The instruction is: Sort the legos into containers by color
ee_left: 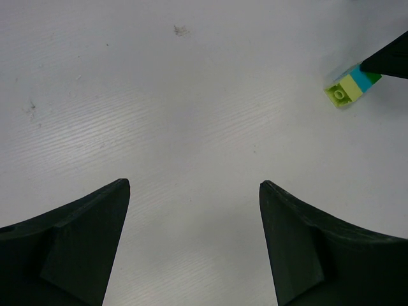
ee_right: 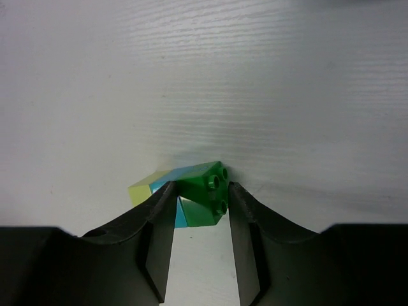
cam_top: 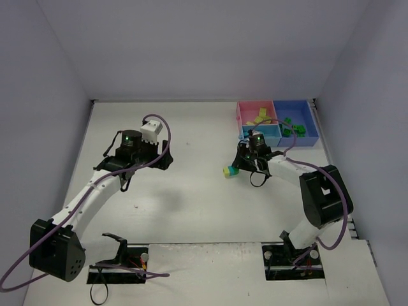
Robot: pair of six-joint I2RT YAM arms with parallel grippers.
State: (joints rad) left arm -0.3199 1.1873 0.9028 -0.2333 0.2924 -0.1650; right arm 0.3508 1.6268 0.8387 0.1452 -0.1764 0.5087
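My left gripper will next move down and to the right in the top view onto the stack's yellow-green end (cam_top: pixel 226 172) (ee_left: pixel 344 92), as that is below it on that side.
A stacked lego piece (cam_top: pixel 229 171) of yellow-green, cyan-blue and green bricks lies on its side near the table's middle right. My right gripper (cam_top: pixel 240 166) is shut on its green end (ee_right: pixel 203 191), and the cyan and yellow-green bricks (ee_right: pixel 145 190) stick out to the left. The stack also shows in the left wrist view (ee_left: pixel 350 88). My left gripper (ee_left: pixel 191 191) is open and empty over bare table, left of the stack. The joined containers stand at the back right: pink (cam_top: pixel 240 118) with yellow-green legos, light blue (cam_top: pixel 273 136), and darker blue (cam_top: pixel 313 125) with green legos.
White walls enclose the table on the left, back and right. The containers sit close to the right wall. My right arm's elbow (cam_top: pixel 324 194) stands near the right edge.
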